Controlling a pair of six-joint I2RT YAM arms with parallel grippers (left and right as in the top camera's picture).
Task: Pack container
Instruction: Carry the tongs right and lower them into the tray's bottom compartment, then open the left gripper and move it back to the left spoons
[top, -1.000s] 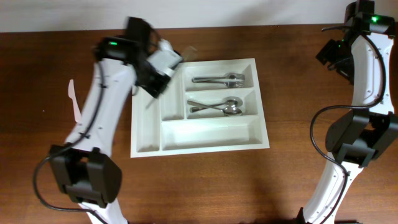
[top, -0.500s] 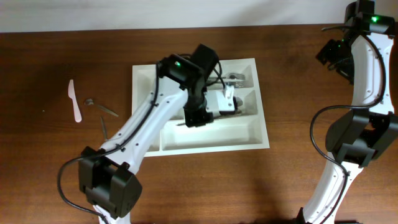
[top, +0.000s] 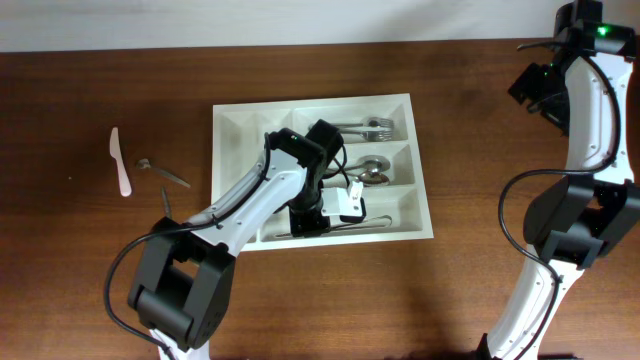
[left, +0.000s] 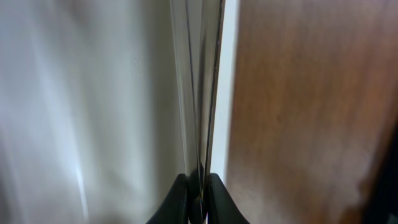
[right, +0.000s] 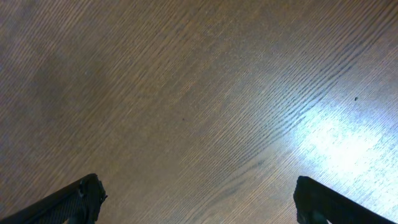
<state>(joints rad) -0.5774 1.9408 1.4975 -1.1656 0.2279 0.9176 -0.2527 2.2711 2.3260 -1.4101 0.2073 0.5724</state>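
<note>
I need to move my left gripper outward over the bottom of the tray's long front section and release the utensil there, because the thin metal utensil lies close along the tray's front side.
The container (top: 229, 186) is a white five-compartment cutlery tray at the table's middle. My left gripper (top: 304, 224) is low in its long front compartment, shut on a thin metal utensil (top: 352, 226) that lies along the front wall. In the left wrist view the fingers (left: 198, 186) pinch the utensil's slim handle (left: 199, 93) beside the tray's white wall (left: 93, 112). Forks (top: 352, 127) lie in the back compartment and spoons (top: 350, 172) in the middle one. My right gripper (top: 528, 88) is open and empty at the far right, over bare wood (right: 196, 193).
Left of the tray on the brown table lie a white plastic knife (top: 120, 162), a metal spoon (top: 163, 173) and another dark utensil (top: 166, 204). The tray's two narrow upright slots hold nothing. The right arm's base stands at the front edge, right of the tray.
My left arm swung from the tray's back left corner across the tray and down into the front compartment, carrying the utensil. The right arm has not moved.
</note>
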